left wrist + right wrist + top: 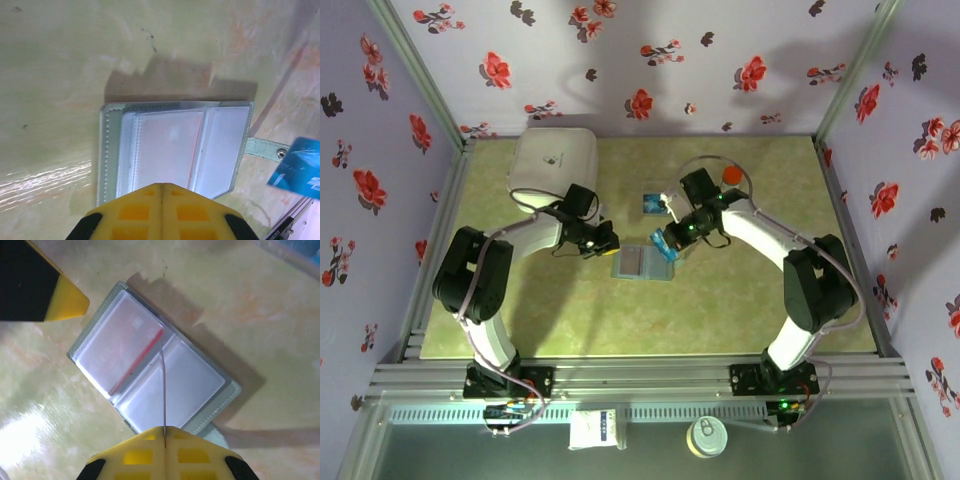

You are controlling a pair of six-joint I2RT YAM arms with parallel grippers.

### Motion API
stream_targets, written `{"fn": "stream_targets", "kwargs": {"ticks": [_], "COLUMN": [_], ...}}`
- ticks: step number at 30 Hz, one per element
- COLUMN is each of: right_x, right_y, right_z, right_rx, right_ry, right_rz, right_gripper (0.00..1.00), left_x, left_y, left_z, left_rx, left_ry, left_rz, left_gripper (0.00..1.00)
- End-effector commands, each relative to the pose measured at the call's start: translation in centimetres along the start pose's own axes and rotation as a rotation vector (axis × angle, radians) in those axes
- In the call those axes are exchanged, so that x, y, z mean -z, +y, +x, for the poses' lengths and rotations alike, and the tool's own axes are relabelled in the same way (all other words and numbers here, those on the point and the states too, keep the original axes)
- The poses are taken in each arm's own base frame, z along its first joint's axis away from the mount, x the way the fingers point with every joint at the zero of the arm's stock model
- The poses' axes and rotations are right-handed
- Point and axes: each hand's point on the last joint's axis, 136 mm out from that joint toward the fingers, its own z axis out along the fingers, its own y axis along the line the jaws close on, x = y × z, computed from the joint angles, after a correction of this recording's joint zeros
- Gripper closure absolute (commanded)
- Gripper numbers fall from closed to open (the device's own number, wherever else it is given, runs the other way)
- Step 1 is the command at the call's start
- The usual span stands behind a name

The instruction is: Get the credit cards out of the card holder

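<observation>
Next, my right gripper moves outward, over the small blue-and-white item point(654, 204) point(306, 251) behind the wallet, and releases the blue card, since the card hangs clear of the pockets.
The card holder point(642, 263) lies open and flat on the table, clear pockets up. In the left wrist view the card holder point(220, 145) shows its stud tab point(270, 149) at the right. A red card point(136, 361) sits in one pocket. My right gripper point(165, 429) is shut on the blue-teal card point(163, 390), seen edge-on and held above the card holder's right end, by the stud tab. That blue card point(297, 169) hangs clear of the pockets. My left gripper point(161, 185) is shut with nothing between its fingers, tips at the card holder's near edge; its fingertip point(70, 302) stands beside a card holder corner.
A big white rounded box point(552, 160) stands at the back left. A small blue-and-white item point(650, 203) lies behind the card holder, and an orange round thing point(731, 174) sits behind the right arm. Flowered walls close three sides.
</observation>
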Motion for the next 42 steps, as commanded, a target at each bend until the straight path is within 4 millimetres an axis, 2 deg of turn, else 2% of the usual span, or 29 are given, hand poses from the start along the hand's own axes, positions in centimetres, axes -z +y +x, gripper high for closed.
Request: {"fn": "stream_targets", "kwargs": {"ticks": [1, 4, 8, 15, 21, 28, 35, 42], "right_x": [0.8, 0.9, 1.4, 1.1, 0.5, -0.6, -2.0, -3.2], "right_y": [-1.4, -2.7, -4.1, -6.1, -6.9, -8.5, -9.9, -10.9], "right_z": [0.1, -0.7, -3.1, -6.4, -9.2, -11.5, -12.3, -11.2], "right_rx": [0.298, 0.465, 0.565, 0.630, 0.659, 0.682, 0.703, 0.723], "right_ry": [0.089, 0.140, 0.148, 0.152, 0.122, 0.090, 0.086, 0.135], "right_rz": [0.028, 0.070, 0.111, 0.097, 0.082, 0.109, 0.105, 0.094], "right_gripper": [1.00, 1.00, 1.00, 1.00, 1.00, 1.00, 1.00, 1.00], "left_x": [0.9, 1.0, 1.0, 1.3, 1.4, 1.0, 0.6, 0.3], "left_y": [0.5, 1.2, 1.7, 2.2, 2.7, 3.0, 3.4, 3.8], "left_z": [0.1, 0.3, 0.6, 1.1, 1.3, 1.4, 1.4, 1.6], "left_rx": [0.009, 0.008, 0.013, 0.016, 0.030, 0.039, 0.047, 0.059], "left_ry": [-0.014, -0.010, -0.006, -0.010, -0.011, -0.003, 0.007, 0.015], "left_rz": [-0.004, -0.024, -0.032, -0.043, -0.048, -0.053, -0.062, -0.070], "left_gripper": [0.96, 0.95, 0.95, 0.94, 0.94, 0.94, 0.94, 0.94]}}
